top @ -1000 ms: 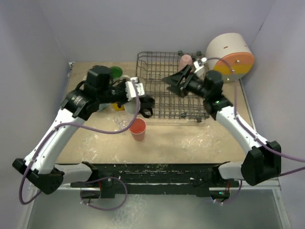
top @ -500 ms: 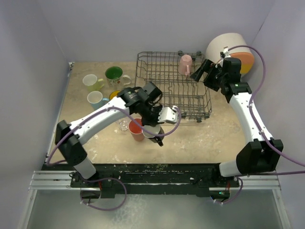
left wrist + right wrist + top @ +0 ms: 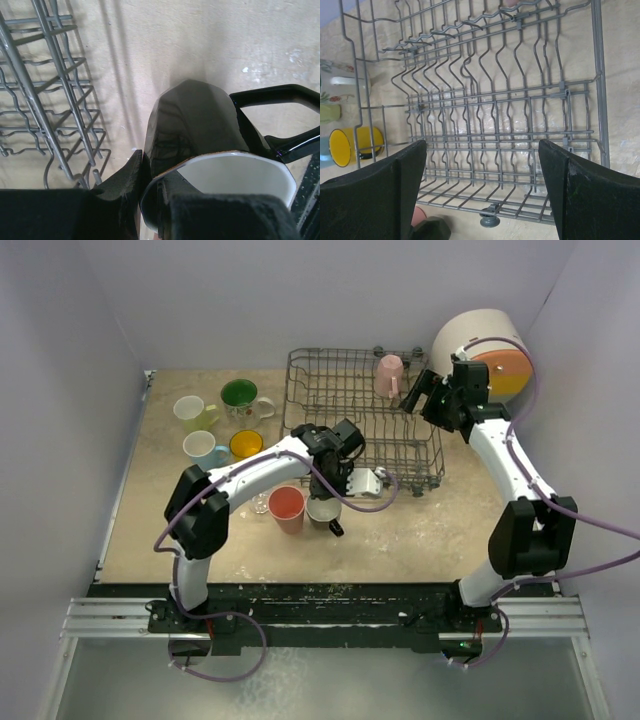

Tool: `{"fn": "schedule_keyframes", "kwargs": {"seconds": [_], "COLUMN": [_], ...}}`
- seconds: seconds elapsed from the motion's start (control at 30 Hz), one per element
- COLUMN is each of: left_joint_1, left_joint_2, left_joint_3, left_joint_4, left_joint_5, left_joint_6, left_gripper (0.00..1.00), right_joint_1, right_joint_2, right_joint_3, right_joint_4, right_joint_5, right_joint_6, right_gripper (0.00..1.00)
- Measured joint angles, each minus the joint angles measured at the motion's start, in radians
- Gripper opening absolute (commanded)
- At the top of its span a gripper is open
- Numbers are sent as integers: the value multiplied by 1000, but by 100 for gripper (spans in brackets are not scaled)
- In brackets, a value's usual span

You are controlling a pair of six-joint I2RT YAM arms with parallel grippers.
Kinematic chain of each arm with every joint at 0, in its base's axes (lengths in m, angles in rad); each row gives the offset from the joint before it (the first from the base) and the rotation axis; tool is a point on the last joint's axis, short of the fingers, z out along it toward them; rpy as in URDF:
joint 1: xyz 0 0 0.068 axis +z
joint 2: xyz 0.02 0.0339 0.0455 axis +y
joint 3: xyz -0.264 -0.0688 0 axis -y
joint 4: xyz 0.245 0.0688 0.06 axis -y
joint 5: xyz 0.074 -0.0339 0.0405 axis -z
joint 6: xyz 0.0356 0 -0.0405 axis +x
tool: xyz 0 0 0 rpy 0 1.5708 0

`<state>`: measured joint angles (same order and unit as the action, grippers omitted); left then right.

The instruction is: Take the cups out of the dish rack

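My left gripper will next lower the black mug a little onto the table beside the salmon tumbler [image 3: 287, 508] and then let go of the mug's rim.
The grey wire dish rack [image 3: 345, 445] stands mid-table and fills the right wrist view [image 3: 495, 100]. A pink mug [image 3: 388, 370] sits in its far right corner. My left gripper [image 3: 333, 498] is shut on the rim of the black mug [image 3: 324, 512], upright at the table in front of the rack; in the left wrist view [image 3: 150, 170] one finger is inside the mug [image 3: 195, 120] and one outside. The salmon tumbler [image 3: 287, 508] and clear glass [image 3: 260, 503] stand beside it. My right gripper [image 3: 415, 395] is open and empty over the rack's far right, next to the pink mug.
Four mugs stand left of the rack: green-inside white [image 3: 238, 395], pale yellow-green [image 3: 190, 411], light blue [image 3: 202, 449], yellow-orange [image 3: 246, 444]. A round cream, orange and yellow drawer box [image 3: 480, 345] sits at the far right, just behind my right wrist.
My left arm swung round from the rack's left side and brought the black mug down beside the salmon tumbler. My right gripper moved from the rack's middle to its far right.
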<state>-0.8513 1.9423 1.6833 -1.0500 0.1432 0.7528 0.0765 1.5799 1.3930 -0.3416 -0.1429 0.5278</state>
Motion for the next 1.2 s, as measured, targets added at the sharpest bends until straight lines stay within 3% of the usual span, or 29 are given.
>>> {"fn": "schedule_keyframes", "kwargs": {"seconds": [0.4,0.47,0.6,0.7,0.77,0.87,1.2], "left_joint_1": [-21,-23,-23,-23,-23,-22,-19], "left_joint_2": [65,65,65,65,61,32,-200], "left_joint_3": [12,12,12,15,16,16,137], "left_joint_4": [28,35,57,78,89,92,27], "left_joint_5": [-30,-33,-48,-59,-64,-63,-12], "left_joint_6": [-13,-17,-28,-35,-35,-34,-27], "left_gripper": [0,9,52,64,83,99,99], "right_joint_1": [0,2,10,31,51,76,91], "right_joint_2": [59,71,122,204,271,392,764], "right_joint_3": [8,13,46,124,190,322,769], "right_joint_4": [37,48,63,59,53,31,-68], "right_joint_5": [29,28,37,82,112,171,302], "right_joint_6": [-8,-8,-10,-26,-42,-68,-161], "right_gripper": [94,94,94,92,91,89,82]}}
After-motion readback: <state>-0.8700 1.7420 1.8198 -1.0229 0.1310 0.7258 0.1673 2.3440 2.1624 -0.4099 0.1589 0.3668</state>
